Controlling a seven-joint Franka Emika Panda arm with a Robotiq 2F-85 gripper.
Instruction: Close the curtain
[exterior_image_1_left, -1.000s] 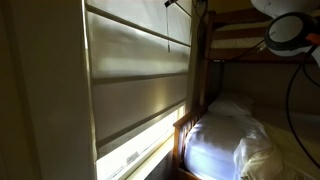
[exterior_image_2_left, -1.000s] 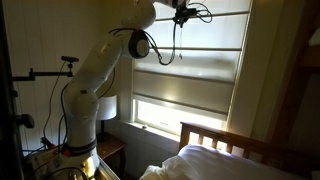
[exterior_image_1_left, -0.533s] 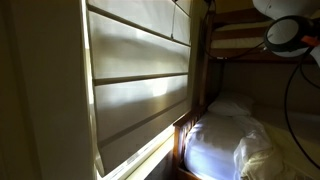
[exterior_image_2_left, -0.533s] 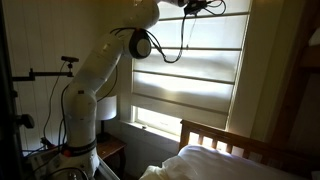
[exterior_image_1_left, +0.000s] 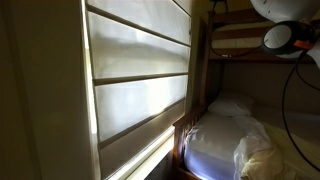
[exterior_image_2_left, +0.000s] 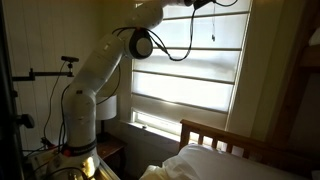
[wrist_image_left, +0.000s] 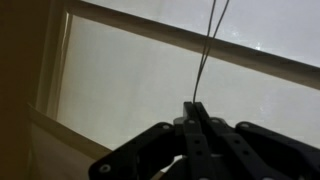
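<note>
The gripper will next stay high before the curtain (exterior_image_1_left: 140, 90) and open its fingers to let go of the thin pull cord, because a bright part of the window shows above the window sill.
The curtain (exterior_image_1_left: 140, 90) is an off-white blind in flat horizontal panels with thin battens. In both exterior views it covers most of the window (exterior_image_2_left: 190, 80), leaving a bright strip above the sill. In the wrist view my gripper (wrist_image_left: 196, 104) is shut on a thin pull cord (wrist_image_left: 208, 50) that runs up in front of the curtain (wrist_image_left: 120, 80). The white arm (exterior_image_2_left: 100, 70) reaches up to the window's top, where the gripper is cut off by the frame edge. A loose cord (exterior_image_2_left: 212, 25) hangs below it.
A wooden bunk bed with white bedding (exterior_image_1_left: 225, 135) stands right against the window. Its headboard (exterior_image_2_left: 215, 138) sits under the sill and its post (exterior_image_1_left: 200, 60) beside the curtain. A small lamp (exterior_image_2_left: 105, 105) and a camera stand (exterior_image_2_left: 40, 75) are near the robot base.
The curtain's lower edge has come down, narrowing the bright strip above the sill. My gripper has risen with the cord and passed out of the top of the exterior view.
</note>
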